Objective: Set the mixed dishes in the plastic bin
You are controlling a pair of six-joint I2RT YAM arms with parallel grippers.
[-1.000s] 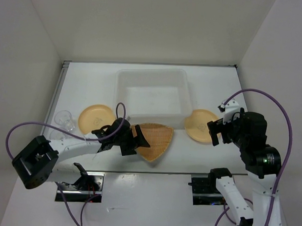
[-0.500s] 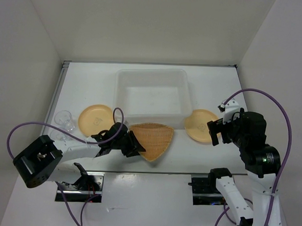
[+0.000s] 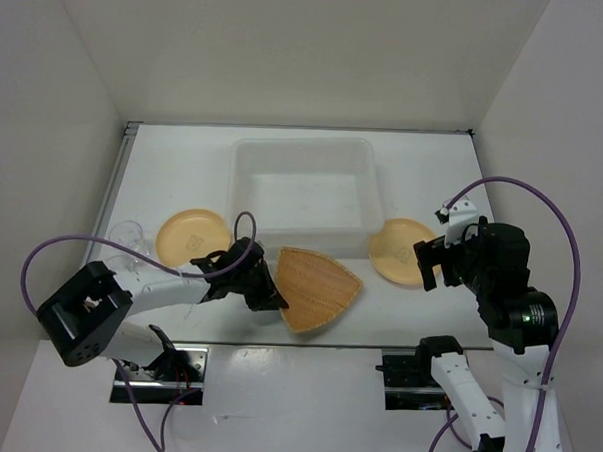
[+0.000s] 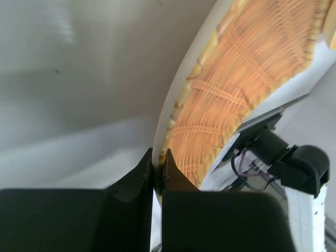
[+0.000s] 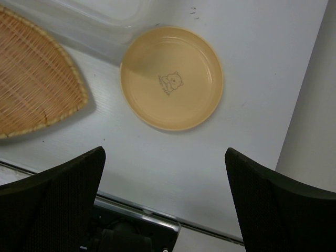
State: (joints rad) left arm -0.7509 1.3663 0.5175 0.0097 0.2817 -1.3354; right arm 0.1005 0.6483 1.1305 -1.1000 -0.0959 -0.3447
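The dish is still outside the bin's near side, so next my left gripper rises, goes outward over it and lowers the woven orange dish inside (image 3: 305, 184).
My left gripper (image 3: 271, 295) (image 4: 158, 163) is shut on the rim of the woven orange dish (image 3: 321, 289) (image 4: 247, 79), which is tilted up off the table just in front of the plastic bin (image 3: 305, 189). One tan plate (image 3: 193, 236) lies left of the bin, beside my left arm. A second tan plate (image 3: 401, 250) (image 5: 171, 77) with a small bear print lies right of the bin. The clear cup (image 3: 127, 236) stands at the far left. Hovering above the right plate, my right gripper (image 3: 432, 264) (image 5: 165, 205) is open and holds nothing.
The bin's near corner (image 5: 89, 26) lies between the orange dish (image 5: 37, 84) and the right plate. The table's front edge with a metal rail (image 5: 157, 220) runs close below my right gripper. White walls enclose the table on three sides.
My left gripper has closed from wide open onto the orange dish's rim. The dish has shifted right and tipped up on its edge. The right arm has not moved.
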